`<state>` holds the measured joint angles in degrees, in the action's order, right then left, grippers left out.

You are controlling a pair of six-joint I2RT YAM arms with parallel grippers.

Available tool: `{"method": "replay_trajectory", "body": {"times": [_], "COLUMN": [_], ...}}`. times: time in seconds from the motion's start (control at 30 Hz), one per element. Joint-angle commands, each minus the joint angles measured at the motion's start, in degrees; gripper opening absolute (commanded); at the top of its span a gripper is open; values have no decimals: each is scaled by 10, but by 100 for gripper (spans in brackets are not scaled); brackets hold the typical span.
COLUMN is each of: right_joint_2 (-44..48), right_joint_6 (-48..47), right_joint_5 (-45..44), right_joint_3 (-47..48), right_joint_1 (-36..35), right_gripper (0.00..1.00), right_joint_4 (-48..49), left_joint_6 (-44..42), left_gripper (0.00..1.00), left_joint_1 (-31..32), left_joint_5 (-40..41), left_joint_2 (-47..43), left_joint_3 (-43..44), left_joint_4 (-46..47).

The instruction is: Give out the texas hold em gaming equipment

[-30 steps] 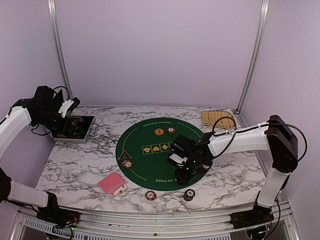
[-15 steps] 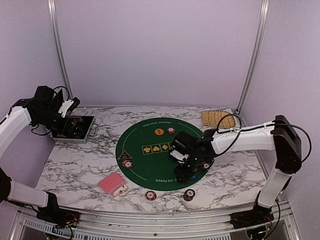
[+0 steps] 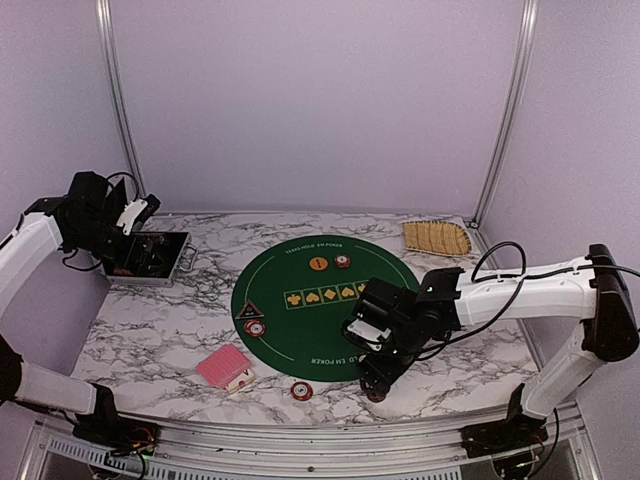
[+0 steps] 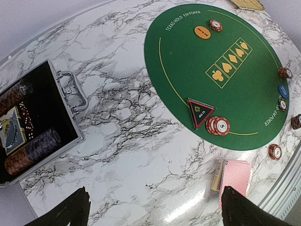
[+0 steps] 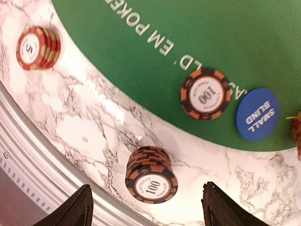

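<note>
My right gripper should go down around the rim of the top chip of the dark orange stack (image 5: 151, 175) and close, as the top chip lies untouched between the spread fingers.
My right gripper (image 3: 377, 378) is open and hovers over a dark orange "100" chip stack (image 5: 151, 175) on the marble just off the green mat's near edge; in the right wrist view the stack lies between the gripper's (image 5: 148, 209) spread fingers, untouched. A single 100 chip (image 5: 205, 94) and the blue round button (image 5: 257, 114) lie on the mat. A red "5" stack (image 5: 37, 48) stands on the marble. My left gripper (image 3: 125, 235) is open and empty, high over the bare marble beside the chip case. Red-backed cards (image 3: 222, 366), the triangular marker (image 3: 249, 310) and the orange button (image 3: 318, 264) are untouched.
The round green mat (image 3: 300, 330) fills the middle of the marble table. An open metal case (image 3: 150, 258) with chips and cards sits far left. A woven straw tray (image 3: 436, 238) lies far right. The table's metal front rail (image 5: 56, 155) runs close in front of the 100 stack.
My right arm has swung from over the mat's right part toward the near edge and now sits over the dark chip stack. The left arm has not moved.
</note>
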<state>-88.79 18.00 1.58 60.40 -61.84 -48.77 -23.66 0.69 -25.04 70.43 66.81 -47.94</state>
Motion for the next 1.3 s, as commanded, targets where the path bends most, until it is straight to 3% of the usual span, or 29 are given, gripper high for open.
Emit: {"method": "replay_trajectory", "body": {"times": [0.0,0.53,0.87,1.27], "right_joint_2": [-5,-43,-45,-29], "right_joint_6": [14,2,3,-6], "right_joint_5": [25,23,4,-5], "right_joint_3": [-17,-28,-19,22], "right_joint_1": [-8,-8,-8,-8], "right_gripper": [78,68,46,40], "right_joint_4": [-5,28,26,-24], "left_joint_6": [-6,-6,-7,-6], "left_gripper": [99,99,99,99], "left_joint_1": [-2,-2,-2,-2], "left_joint_5": [-7,-5,-4,-8], "left_joint_2": [-5,-4,0,4], "left_joint_3": [17,21,24,22], "left_joint_4": [-15,-15,-14,-14]}}
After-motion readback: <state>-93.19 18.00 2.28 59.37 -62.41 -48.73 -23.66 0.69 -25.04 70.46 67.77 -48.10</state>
